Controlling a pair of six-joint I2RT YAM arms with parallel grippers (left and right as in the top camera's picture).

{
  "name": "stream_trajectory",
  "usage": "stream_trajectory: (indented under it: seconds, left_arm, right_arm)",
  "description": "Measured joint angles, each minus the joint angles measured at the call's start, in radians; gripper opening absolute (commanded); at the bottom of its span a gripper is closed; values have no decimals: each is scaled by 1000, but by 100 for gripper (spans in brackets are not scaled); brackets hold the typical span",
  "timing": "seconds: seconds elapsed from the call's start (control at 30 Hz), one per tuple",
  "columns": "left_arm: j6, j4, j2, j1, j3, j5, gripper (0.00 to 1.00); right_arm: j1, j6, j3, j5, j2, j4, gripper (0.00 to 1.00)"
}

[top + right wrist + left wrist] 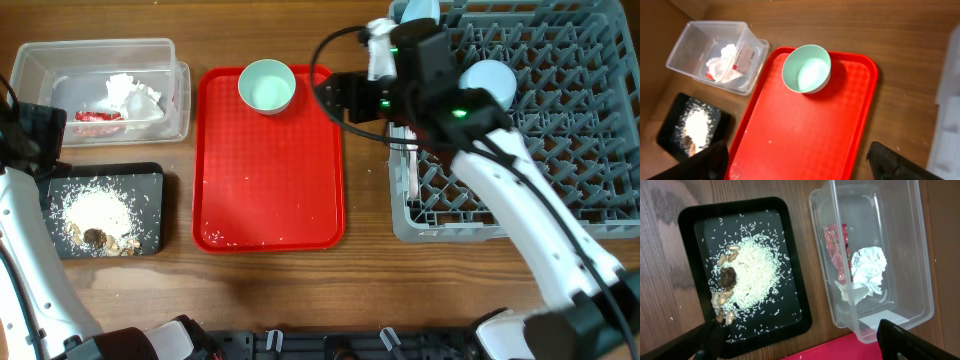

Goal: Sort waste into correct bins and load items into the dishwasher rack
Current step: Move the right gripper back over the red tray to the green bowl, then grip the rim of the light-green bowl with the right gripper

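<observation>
The green bowl stands below the robot's right gripper and to its left in the overhead view, so the gripper should move across and down onto the green bowl's near rim (pixel 267 111) (pixel 800 92).
The clear tub (pixel 40 62) holds the crumpled white napkin (pixel 133 97) and the red wrapper (pixel 97 116); both also show in the left wrist view, napkin (pixel 869 267) and wrapper (pixel 836 247). The black tray (pixel 150 182) holds whitish crumbs and brown scraps (pixel 727 277). The pale green bowl (pixel 267 86) stands upright at the far end of the red tray (pixel 270 180). My right gripper (pixel 335 95) is open and empty just right of the bowl (pixel 806 68). My left gripper (pixel 805 342) is open and empty above the black tray and tub. The grey rack (pixel 560 170) holds a pale blue dish (pixel 490 82) and white cutlery (pixel 411 170). The yellow cup is out of view.
The red tray (pixel 805 130) has a few crumbs near its front edge. The rack fills the right side of the table. My left arm (pixel 30 135) stands at the table's left edge beside the tub and black tray.
</observation>
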Motion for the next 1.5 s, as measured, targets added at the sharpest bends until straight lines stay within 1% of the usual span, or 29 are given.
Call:
stream_trajectory:
  seconds: [0.07, 0.13, 0.2, 0.27, 0.4, 0.57, 0.67, 0.9, 1.2, 1.27, 1.33, 1.5]
  left_arm:
    - [0, 0, 0, 0, 0, 0, 100]
    - [0, 0, 0, 0, 0, 0, 100]
    - [0, -1, 0, 0, 0, 0, 100]
    - [0, 0, 0, 0, 0, 0, 100]
    - [0, 0, 0, 0, 0, 0, 100]
    - [0, 0, 0, 0, 0, 0, 100]
    - [0, 0, 0, 0, 0, 0, 100]
    - [0, 0, 0, 0, 0, 0, 100]
    - [0, 0, 0, 0, 0, 0, 100]
    - [0, 0, 0, 0, 0, 0, 100]
    - [0, 0, 0, 0, 0, 0, 100]
    - [0, 0, 0, 0, 0, 0, 100]
  right_arm:
    - [20, -11, -1, 8, 64, 85, 100]
    - [38, -21, -2, 15, 128, 237, 100]
    - [60, -62, -2, 20, 171, 384, 100]
    - [90, -123, 0, 28, 208, 494, 100]
    - [151, -258, 6, 50, 334, 645, 100]
    - [168, -430, 5, 87, 536, 666, 100]
    - [167, -506, 5, 94, 559, 671, 100]
    - [167, -629, 5, 64, 559, 674, 100]
    - [168, -665, 5, -27, 560, 631, 97]
    - [168, -669, 5, -34, 563, 620, 97]
    - [168, -673, 5, -39, 572, 614, 94]
    - [168, -693, 5, -37, 616, 605, 95]
